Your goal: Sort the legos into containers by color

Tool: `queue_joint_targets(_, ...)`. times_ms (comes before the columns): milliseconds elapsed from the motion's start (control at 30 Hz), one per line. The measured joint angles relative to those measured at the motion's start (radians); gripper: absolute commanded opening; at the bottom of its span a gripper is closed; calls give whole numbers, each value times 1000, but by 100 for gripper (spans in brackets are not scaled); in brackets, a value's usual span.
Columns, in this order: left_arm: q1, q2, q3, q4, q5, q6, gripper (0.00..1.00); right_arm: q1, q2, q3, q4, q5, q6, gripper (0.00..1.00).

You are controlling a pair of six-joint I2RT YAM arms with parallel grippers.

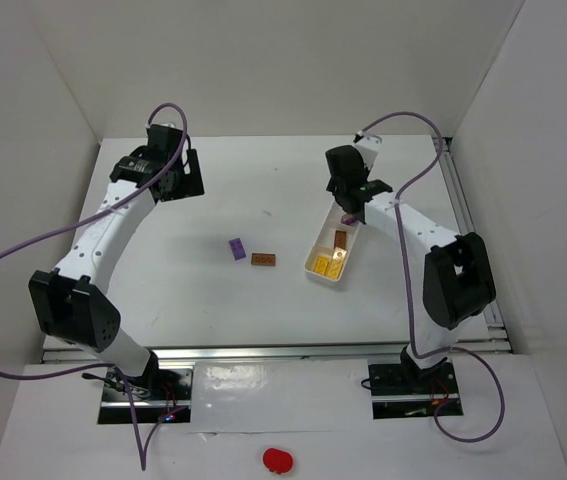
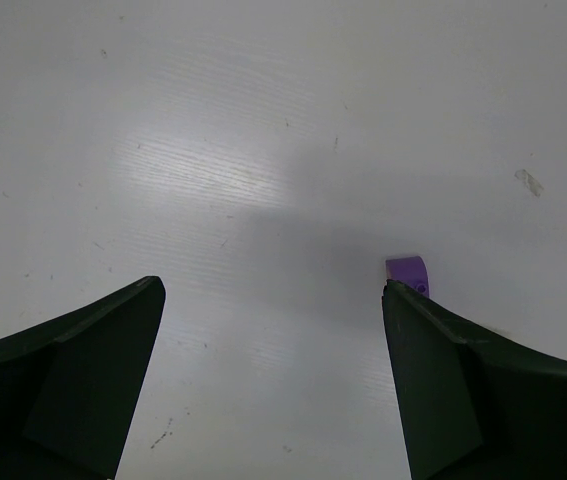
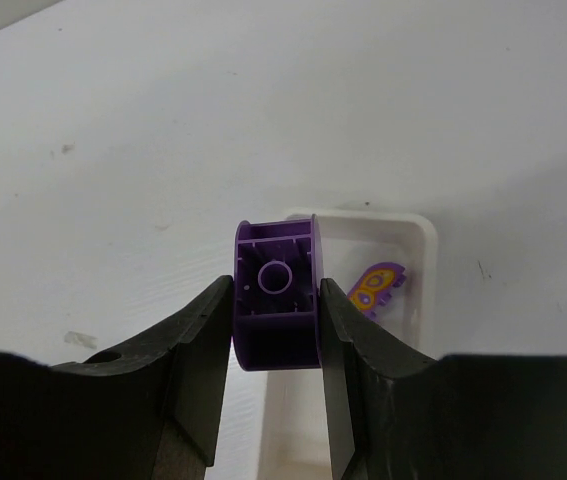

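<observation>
I need to lower my right gripper toward the tray's end section and let go of the purple lego beside the purple-and-yellow piece [image 3: 378, 288], because that section is below the gripper.
My right gripper [image 1: 349, 210] is shut on a purple lego [image 3: 274, 250], held underside up over the far end of the white tray [image 1: 316, 273]. In the right wrist view the gripper [image 3: 275, 300] hangs over the tray's end compartment [image 3: 418, 232], which holds a purple-and-yellow piece [image 3: 378, 288]. The tray also holds a brown-orange lego [image 1: 340, 239] and yellow legos [image 1: 328, 264]. A purple lego [image 1: 237, 248] and a brown-orange lego [image 1: 263, 260] lie on the table left of the tray. My left gripper [image 1: 181, 172] is open and empty at the back left; a purple lego [image 2: 408, 271] peeks out beside its right fingertip [image 2: 403, 310].
White walls close in the table on the left, back and right. A metal rail [image 1: 468, 215] runs along the right edge. A small red blob [image 1: 277, 459] lies on the near white strip in front of the arm bases.
</observation>
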Motion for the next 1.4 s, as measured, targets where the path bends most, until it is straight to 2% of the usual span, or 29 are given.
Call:
queue_joint_targets(467, 0, 23, 18, -2, 3, 0, 100, -50, 81, -23, 18, -2, 105, 27)
queue_joint_targets(700, 0, 39, 29, -6, 3, 0, 100, -64, 127, -23, 20, -26, 125, 31)
queue_joint_targets(767, 0, 39, 29, -10, 3, 0, 100, -64, 132, -23, 22, -37, 129, 39)
queue_joint_targets(800, 0, 39, 29, -10, 3, 0, 100, -64, 133, -24, 23, -44, 130, 55)
queue_joint_targets(867, 0, 41, 29, -10, 3, 0, 100, -64, 134, -24, 29, -57, 135, 67)
queue_joint_targets(900, 0, 42, 29, -10, 3, 0, 100, -64, 134, -24, 32, -60, 137, 71)
queue_joint_targets(1067, 0, 46, 29, -11, 3, 2, 100, -64, 134, -24, 43, -73, 137, 71)
queue_joint_targets(1233, 0, 46, 30, -11, 3, 2, 100, -64, 124, -41, 47, -75, 124, 61)
queue_joint_targets(1400, 0, 47, 30, -11, 3, 2, 100, -36, 88, -49, 49, -96, 58, 61)
